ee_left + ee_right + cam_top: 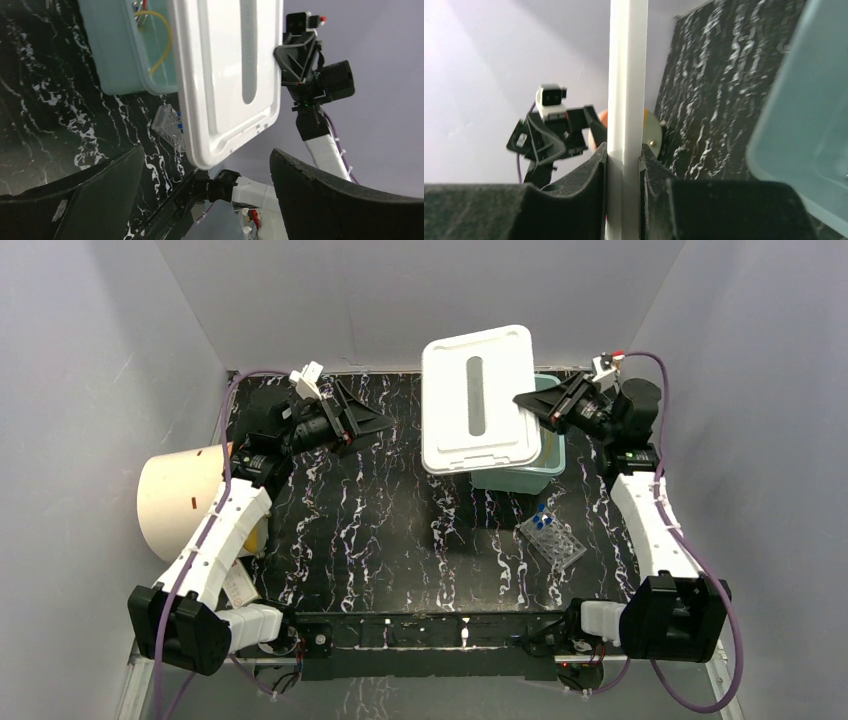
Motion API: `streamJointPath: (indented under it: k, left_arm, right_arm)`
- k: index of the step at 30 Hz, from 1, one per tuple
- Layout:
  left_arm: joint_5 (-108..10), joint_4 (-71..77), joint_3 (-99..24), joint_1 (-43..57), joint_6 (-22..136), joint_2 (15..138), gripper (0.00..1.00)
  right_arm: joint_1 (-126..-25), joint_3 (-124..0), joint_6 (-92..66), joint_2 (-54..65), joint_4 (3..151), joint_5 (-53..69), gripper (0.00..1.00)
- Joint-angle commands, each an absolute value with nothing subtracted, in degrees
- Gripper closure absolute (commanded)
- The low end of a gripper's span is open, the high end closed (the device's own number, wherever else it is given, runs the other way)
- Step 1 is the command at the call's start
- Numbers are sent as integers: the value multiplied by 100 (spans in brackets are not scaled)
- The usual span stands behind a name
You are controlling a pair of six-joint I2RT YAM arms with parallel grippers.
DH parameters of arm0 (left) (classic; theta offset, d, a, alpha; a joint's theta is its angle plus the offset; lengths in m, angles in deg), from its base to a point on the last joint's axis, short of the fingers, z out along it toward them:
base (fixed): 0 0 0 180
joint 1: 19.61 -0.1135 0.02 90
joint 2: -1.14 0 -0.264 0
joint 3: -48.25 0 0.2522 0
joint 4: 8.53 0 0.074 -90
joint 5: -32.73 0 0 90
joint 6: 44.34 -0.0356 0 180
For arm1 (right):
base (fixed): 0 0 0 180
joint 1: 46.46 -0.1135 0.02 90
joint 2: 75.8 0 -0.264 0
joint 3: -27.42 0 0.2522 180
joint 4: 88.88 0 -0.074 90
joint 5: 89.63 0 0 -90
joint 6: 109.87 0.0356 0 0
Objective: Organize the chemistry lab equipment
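Note:
The bin's uncovered rim [561,452] [758,167] is below my right gripper, so I should next carry the overhanging lid to the right in the top view, lower it there and let it go.
My right gripper [527,403] is shut on the right edge of a white bin lid [477,398] and holds it raised over a pale teal bin [520,476]. The lid shows edge-on between the jaws in the right wrist view [626,100]. Amber rubber tubing [162,45] lies inside the bin [120,55]. The clear tube rack [551,541] with blue-capped tubes [542,518] stands on the table in front of the bin, also seen in the left wrist view [169,125]. My left gripper [378,421] is open and empty at the back left. The squeeze bottle and metal tool are hidden.
A large cream cylinder [180,502] lies at the left edge beside my left arm. A small white card [238,589] lies near the left arm's base. The black marbled table [380,530] is walled by grey panels.

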State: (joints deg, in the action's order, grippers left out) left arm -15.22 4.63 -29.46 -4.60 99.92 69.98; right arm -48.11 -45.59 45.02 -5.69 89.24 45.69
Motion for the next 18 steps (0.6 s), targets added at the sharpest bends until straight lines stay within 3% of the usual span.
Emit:
streamJointPath:
  k: [1,18]
  left_arm:
    - [-1974,1332,-3016,-510,9636,6946,4]
    - [-1784,1554,-2447,-505,9593,6726,4]
  right_arm:
    - [-4233,-4603,4102,-873,8589,4135,100]
    - [-3116,-5190,3115,423,7638,4879,99]
